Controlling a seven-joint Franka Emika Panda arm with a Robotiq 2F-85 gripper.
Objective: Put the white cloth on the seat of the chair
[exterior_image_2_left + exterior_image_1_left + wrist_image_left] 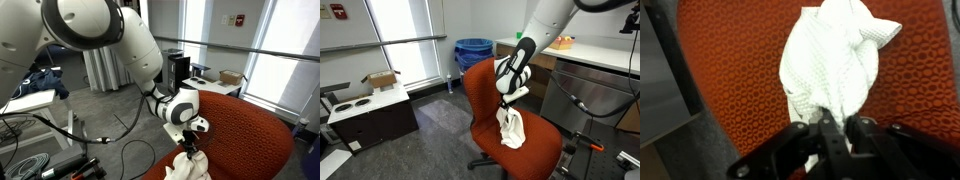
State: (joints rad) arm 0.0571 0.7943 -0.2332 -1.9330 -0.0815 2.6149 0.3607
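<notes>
The cloth's lower end rests on the orange seat, so my gripper above needs to lower toward the seat and release the fold.
The white cloth (511, 127) hangs bunched from my gripper (506, 104) and its lower end rests crumpled on the rust-orange seat of the chair (535, 150). It also shows in an exterior view (190, 165) below the gripper (189, 138). In the wrist view the cloth (835, 55) spreads over the orange seat (725, 70), and its top end is pinched between the black fingers (830, 125). The gripper is shut on the cloth, just above the seat, in front of the backrest (480, 80).
A blue bin (473, 52) stands behind the chair by the window. A black cabinet with a white top and a cardboard box (370, 100) on it stands off to the left. A counter with cabinets (590, 70) runs behind the arm. Cables (40, 150) lie on the floor.
</notes>
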